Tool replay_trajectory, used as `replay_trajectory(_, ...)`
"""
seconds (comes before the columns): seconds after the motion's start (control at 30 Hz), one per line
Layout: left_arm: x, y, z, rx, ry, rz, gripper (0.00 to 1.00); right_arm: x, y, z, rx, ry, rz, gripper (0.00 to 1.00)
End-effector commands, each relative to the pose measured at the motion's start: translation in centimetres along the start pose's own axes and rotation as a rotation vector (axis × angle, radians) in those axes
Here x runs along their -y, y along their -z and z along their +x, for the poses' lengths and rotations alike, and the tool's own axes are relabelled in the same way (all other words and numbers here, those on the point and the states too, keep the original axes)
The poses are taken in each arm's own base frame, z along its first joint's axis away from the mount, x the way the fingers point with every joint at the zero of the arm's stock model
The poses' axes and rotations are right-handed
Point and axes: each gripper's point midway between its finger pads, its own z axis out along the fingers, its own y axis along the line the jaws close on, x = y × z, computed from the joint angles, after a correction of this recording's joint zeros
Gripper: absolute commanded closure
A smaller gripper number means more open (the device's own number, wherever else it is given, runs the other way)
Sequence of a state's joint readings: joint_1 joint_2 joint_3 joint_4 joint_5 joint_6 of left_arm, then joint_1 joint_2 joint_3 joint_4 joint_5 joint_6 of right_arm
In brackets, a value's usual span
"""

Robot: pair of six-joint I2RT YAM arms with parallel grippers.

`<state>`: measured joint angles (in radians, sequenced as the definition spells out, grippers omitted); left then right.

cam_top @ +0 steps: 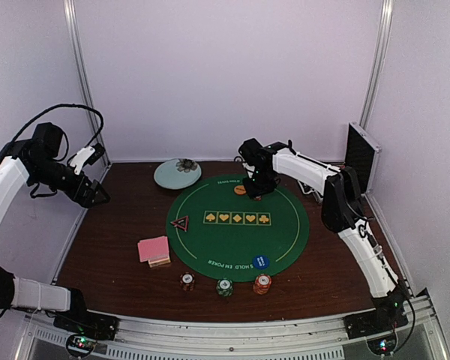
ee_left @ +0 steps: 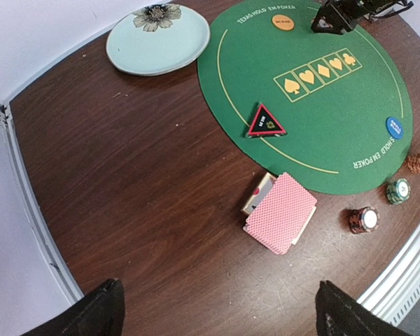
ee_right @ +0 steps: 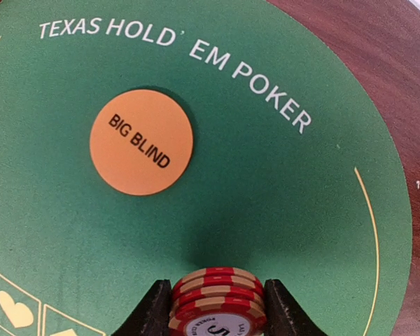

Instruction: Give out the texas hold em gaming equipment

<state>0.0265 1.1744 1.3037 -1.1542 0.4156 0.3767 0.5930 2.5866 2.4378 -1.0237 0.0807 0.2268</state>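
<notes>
The right gripper lowers the chip stack onto the bare green mat beside the orange button next to release it, since the stack still hangs above the mat.
In the right wrist view, my right gripper is shut on a small stack of red striped poker chips, over the green poker mat. The orange "BIG BLIND" button lies just beyond the chips. From above, this gripper is at the mat's far edge, beside the orange button. My left gripper is open and empty, high over the table's left side. The pink-backed cards lie below it, off the mat. The red-black triangle marker and the blue button rest on the mat.
Three chip stacks stand by the mat's near edge: dark, green, red-orange. A pale blue-green plate sits at the back. A metal case stands open at the back right.
</notes>
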Motion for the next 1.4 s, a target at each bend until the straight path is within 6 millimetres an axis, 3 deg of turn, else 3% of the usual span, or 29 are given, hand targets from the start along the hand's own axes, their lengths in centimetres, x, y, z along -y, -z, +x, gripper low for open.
replay_trajectory(0.0, 0.0, 0.5, -0.7, 0.026, -0.012, 0.006, 0.02, 0.3, -0.6, -1.4, 0.041, -0.011, -0.015, 0.84)
replay_trajectory(0.13, 0.1, 0.5, -0.5, 0.025, -0.018, 0.004, 0.02, 0.3, -1.8, -1.0, 0.029, -0.010, -0.015, 0.82)
replay_trajectory(0.27, 0.1, 0.3, -0.4, 0.021, -0.015, 0.007, 0.02, 0.2, -2.9, -0.8, 0.023, -0.015, -0.022, 0.72)
replay_trajectory(0.43, 0.0, 0.4, -0.6, 0.026, -0.017, 0.003, 0.03, 0.2, -2.6, -1.6, 0.042, -0.026, -0.031, 0.41)
replay_trajectory(0.57, 0.1, 0.6, -0.8, 0.034, -0.018, 0.005, 0.02, 0.3, -0.5, -2.8, 0.080, -0.024, -0.036, 0.29)
replay_trajectory(0.73, 0.2, 1.1, -1.1, 0.047, -0.022, -0.006, 0.02, 0.4, 3.5, -4.1, 0.124, -0.021, -0.059, 0.28)
replay_trajectory(0.87, 0.2, 1.3, -1.1, 0.051, -0.025, -0.010, 0.02, -0.7, 8.1, -3.9, 0.154, 0.001, -0.075, 0.26)
replay_trajectory(0.97, 0.2, 1.3, -1.1, 0.051, -0.023, -0.010, 0.02, -2.0, 11.5, -2.3, 0.171, 0.033, -0.042, 0.19)
replay_trajectory(1.07, 0.2, 1.3, -1.1, 0.050, -0.023, -0.012, 0.02, -4.4, 14.4, 0.7, 0.179, 0.075, -0.054, 0.12)
replay_trajectory(1.2, 0.3, 1.5, -1.0, 0.048, -0.030, -0.015, 0.02, -8.2, 17.3, 6.5, 0.141, 0.132, -0.101, 0.08)
replay_trajectory(1.37, 0.3, 1.7, -0.9, 0.046, -0.040, -0.022, 0.02, -9.8, 18.8, 14.5, 0.009, 0.197, -0.099, 0.06)
